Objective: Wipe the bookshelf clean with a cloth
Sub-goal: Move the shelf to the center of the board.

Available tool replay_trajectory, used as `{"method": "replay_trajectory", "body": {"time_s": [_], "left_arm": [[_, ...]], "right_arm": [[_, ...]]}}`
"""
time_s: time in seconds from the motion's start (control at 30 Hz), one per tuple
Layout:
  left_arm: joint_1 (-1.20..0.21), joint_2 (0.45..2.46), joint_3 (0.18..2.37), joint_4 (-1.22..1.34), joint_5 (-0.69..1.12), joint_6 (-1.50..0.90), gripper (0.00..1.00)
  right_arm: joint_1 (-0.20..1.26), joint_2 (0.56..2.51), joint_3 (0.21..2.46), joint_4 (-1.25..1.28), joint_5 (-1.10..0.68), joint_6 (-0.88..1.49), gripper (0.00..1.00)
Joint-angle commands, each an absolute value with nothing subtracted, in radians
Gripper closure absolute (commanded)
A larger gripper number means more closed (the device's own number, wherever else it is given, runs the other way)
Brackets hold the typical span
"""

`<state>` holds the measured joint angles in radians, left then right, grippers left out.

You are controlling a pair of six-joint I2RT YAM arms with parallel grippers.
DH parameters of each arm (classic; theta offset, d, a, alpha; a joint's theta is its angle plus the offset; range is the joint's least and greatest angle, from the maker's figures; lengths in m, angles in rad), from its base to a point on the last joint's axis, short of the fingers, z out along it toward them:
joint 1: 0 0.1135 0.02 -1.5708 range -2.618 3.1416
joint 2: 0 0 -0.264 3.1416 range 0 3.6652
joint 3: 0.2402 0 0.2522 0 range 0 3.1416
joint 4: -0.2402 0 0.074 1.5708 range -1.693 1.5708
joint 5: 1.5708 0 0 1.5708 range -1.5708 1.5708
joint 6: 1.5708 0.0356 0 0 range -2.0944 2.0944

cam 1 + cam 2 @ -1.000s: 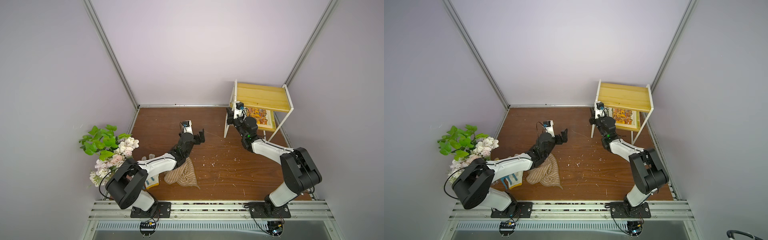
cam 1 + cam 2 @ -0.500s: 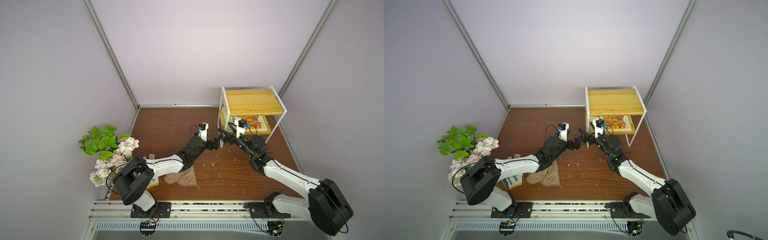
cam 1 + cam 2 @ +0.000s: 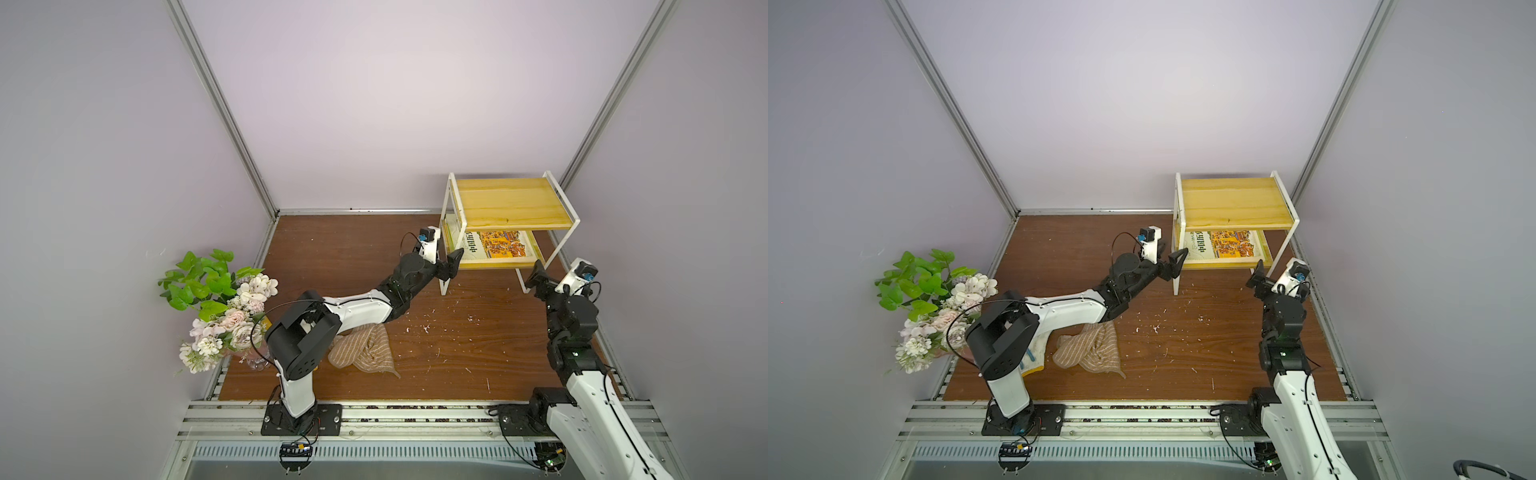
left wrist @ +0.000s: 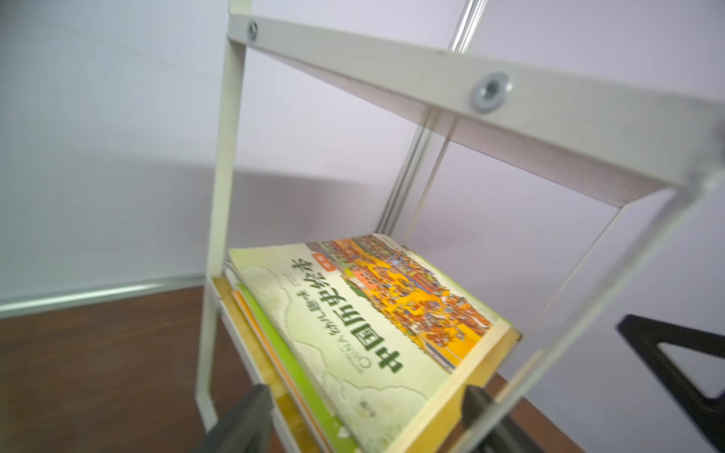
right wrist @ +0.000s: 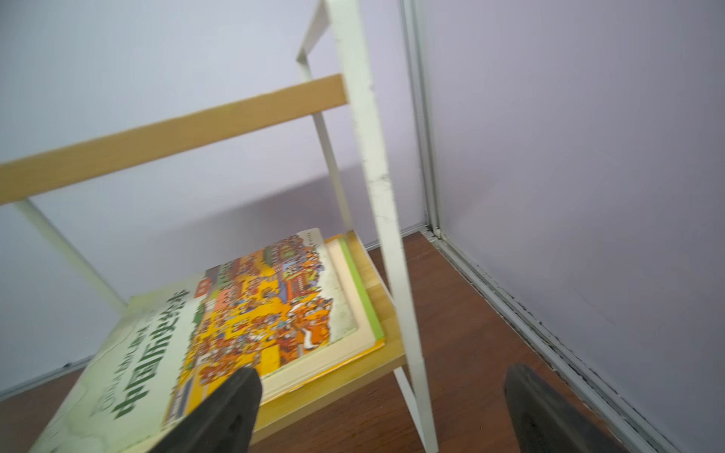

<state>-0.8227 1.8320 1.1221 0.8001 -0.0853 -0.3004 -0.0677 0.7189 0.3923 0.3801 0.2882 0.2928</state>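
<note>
The bookshelf's front leg (image 3: 553, 256) runs between the open fingers just outward of my right gripper, so my right gripper should next turn toward the bookshelf (image 3: 511, 203) and move forward to close there.
The bookshelf (image 3: 511, 203) (image 3: 1233, 203) stands upright at the back right in both top views, with yellow boards and a white frame. Picture books (image 4: 372, 313) (image 5: 255, 313) lie on its lower board. My left gripper (image 3: 451, 266) (image 4: 361, 415) is at the front left corner of that board, jaws apart on either side of the corner; the view is blurred. Beside the front right leg (image 5: 392, 274) my right gripper (image 3: 542, 280) (image 5: 386, 415) is open and holds nothing. The striped tan cloth (image 3: 365, 351) (image 3: 1090, 349) lies crumpled on the floor under my left arm, untouched.
A flower bouquet (image 3: 216, 307) stands at the left edge. A white glove with a yellow cuff (image 3: 1034, 357) lies beneath my left arm's base. Pale crumbs (image 3: 428, 328) are scattered over the brown floor (image 3: 332, 249). The right wall is close to the right of the shelf.
The tilted bookshelf was turned square and now stands level. My right gripper opened, let go of it and drew back right. My left gripper reached to the shelf's corner and its jaws narrowed.
</note>
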Motion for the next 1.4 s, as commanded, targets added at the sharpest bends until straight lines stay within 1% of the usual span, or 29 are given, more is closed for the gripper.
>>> {"method": "replay_trajectory", "body": {"time_s": [0.0,0.1,0.23,0.3,0.33,0.37,0.4,0.5,0.57,0.67,0.73,0.8,0.93,1.07,1.17,1.27,1.37], "left_arm": [[-0.827,1.858,1.197,0.741,-0.192,-0.286,0.39],[-0.827,1.856,1.18,0.748,-0.202,-0.269,0.49],[-0.826,1.828,1.146,0.739,-0.247,-0.203,0.68],[-0.822,1.807,1.125,0.727,-0.244,-0.155,0.75],[-0.82,1.79,1.109,0.722,-0.246,-0.123,0.79],[-0.817,1.778,1.094,0.717,-0.253,-0.095,0.83],[-0.814,1.761,1.078,0.715,-0.256,-0.059,0.86],[-0.8,1.701,1.022,0.689,-0.275,0.028,0.97],[-0.774,1.637,0.967,0.673,-0.287,0.057,1.0],[-0.702,1.522,0.857,0.651,-0.274,0.066,1.0],[-0.649,1.437,0.784,0.623,-0.268,0.087,1.0],[-0.594,1.35,0.725,0.591,-0.265,0.099,1.0],[-0.462,1.21,0.617,0.566,-0.184,0.079,1.0],[-0.411,1.147,0.554,0.557,-0.12,0.056,0.98],[-0.41,1.153,0.541,0.546,-0.111,0.007,0.95],[-0.41,1.143,0.503,0.604,-0.196,-0.089,0.94],[-0.41,1.136,0.465,0.67,-0.176,-0.131,0.91]], "right_arm": [[-0.16,0.838,0.439,0.545,0.143,0.336,0.01],[-0.219,0.95,0.48,0.651,-0.039,0.289,0.01],[-0.23,1.048,0.495,0.788,-0.122,0.22,0.02],[-0.229,1.078,0.496,0.847,-0.19,0.164,0.06],[-0.229,1.097,0.505,0.859,-0.236,0.134,0.12],[-0.228,1.111,0.514,0.86,-0.266,0.124,0.19],[-0.227,1.121,0.521,0.861,-0.288,0.126,0.29],[-0.198,1.124,0.513,0.877,-0.301,0.152,0.66],[-0.135,1.097,0.497,0.87,-0.278,0.136,0.82],[0.02,1.062,0.485,0.838,-0.228,0.107,0.95],[0.121,1.053,0.472,0.859,-0.178,0.138,1.0],[0.209,1.06,0.456,0.912,-0.138,0.202,1.0],[0.389,1.083,0.436,0.986,0.021,0.255,1.0],[0.512,1.112,0.448,0.992,0.082,0.237,1.0],[0.523,1.144,0.467,0.962,0.097,0.184,1.0],[0.495,1.21,0.512,0.926,-0.003,0.082,1.0],[0.462,1.294,0.551,0.95,-0.095,0.016,1.0]]}}
